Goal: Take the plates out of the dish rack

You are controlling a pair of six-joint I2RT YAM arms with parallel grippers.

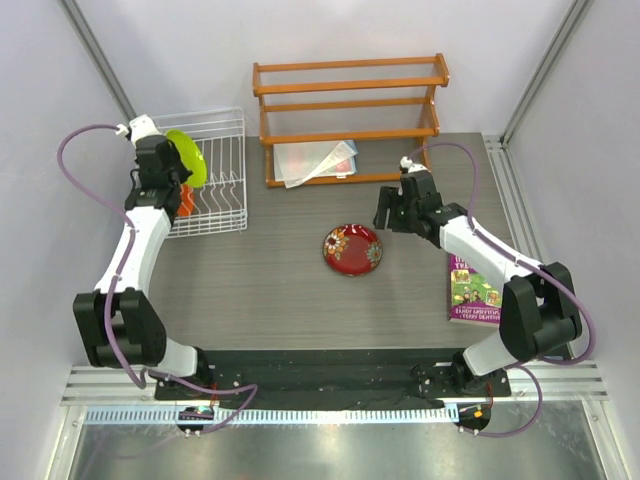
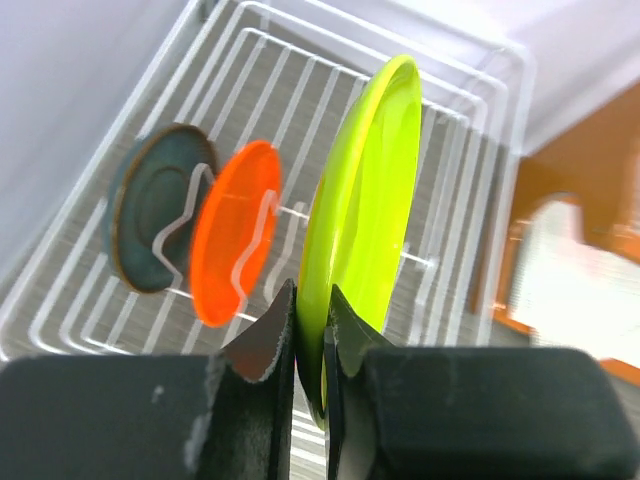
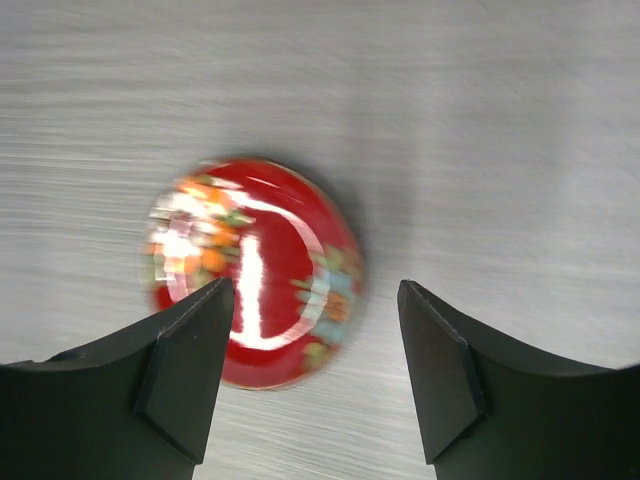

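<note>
The right gripper swings to the left in the top view next, turning to face the lime green plate's free rim (image 1: 194,146), since my left gripper covers another part of the plate.
The white wire dish rack (image 1: 222,120) (image 2: 90,290) stands at the back left. My left gripper (image 1: 172,178) (image 2: 310,310) is shut on the rim of the lime green plate (image 1: 188,156) (image 2: 365,200), which stands on edge over the rack. An orange plate (image 2: 233,230) (image 1: 187,203) and a dark teal plate (image 2: 150,215) stand upright between the rack's prongs. A dark red floral plate (image 1: 352,249) (image 3: 255,285) lies flat on the table. My right gripper (image 1: 392,217) (image 3: 315,345) hangs open above it, off to its right, holding nothing.
An orange wooden three-tier shelf (image 1: 350,105) stands at the back with a clear pouch (image 1: 313,160) on its bottom level. A book (image 1: 473,289) lies by the right arm.
</note>
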